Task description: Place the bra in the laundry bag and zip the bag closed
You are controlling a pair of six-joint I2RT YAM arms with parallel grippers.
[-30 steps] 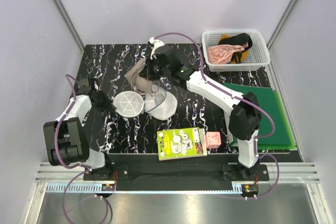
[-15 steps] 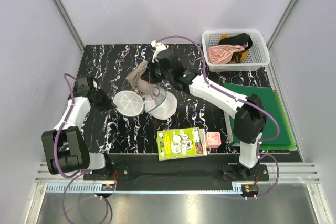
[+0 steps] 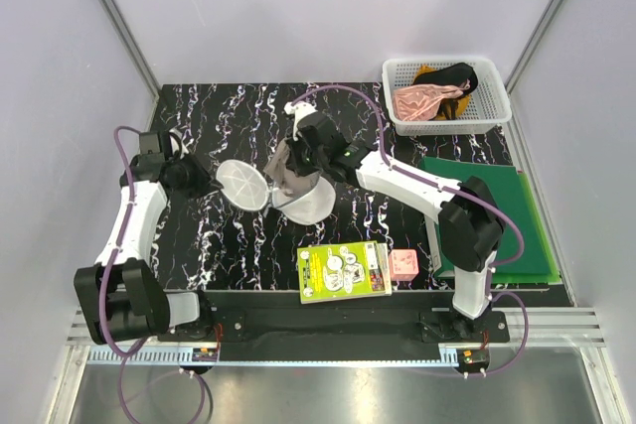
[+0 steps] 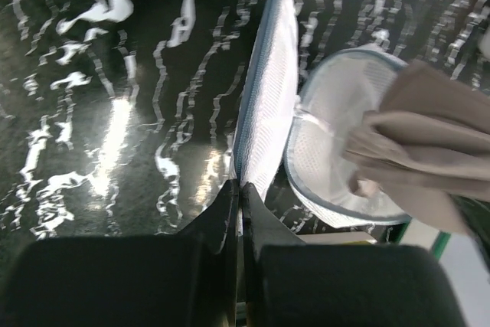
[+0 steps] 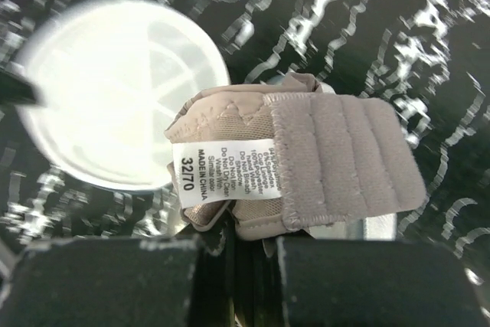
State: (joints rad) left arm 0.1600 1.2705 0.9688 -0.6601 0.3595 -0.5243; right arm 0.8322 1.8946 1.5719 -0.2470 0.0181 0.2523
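The bra comes down and back into the open bag bowl [image 3: 303,195] next with my right gripper, before the gripper opens.
The white mesh laundry bag [image 3: 298,201] lies open at the table's middle. Its round lid [image 3: 242,185] is tilted up on edge. My left gripper [image 3: 202,178] is shut on the lid's zip rim [image 4: 264,105] and holds it raised. My right gripper [image 3: 295,151] is shut on the beige bra [image 3: 288,168] and holds it over the open bag bowl [image 4: 337,151]. In the right wrist view the bra [image 5: 306,158] hangs bunched from the jaws, with a white size label. The lid [image 5: 115,89] shows behind it. In the left wrist view the bra [image 4: 429,151] hangs over the bowl's far rim.
A white lattice basket [image 3: 494,106] at the back right holds a pink garment [image 3: 422,101] and a black one with yellow trim [image 3: 449,75]. A green mat [image 3: 497,206] lies at the right. A green booklet [image 3: 344,271] and a pink cube [image 3: 402,265] lie near the front.
My left gripper has lifted the lid from flat to tilted on edge. My right gripper has carried the bra forward and down, from behind the bag to over the open bowl.
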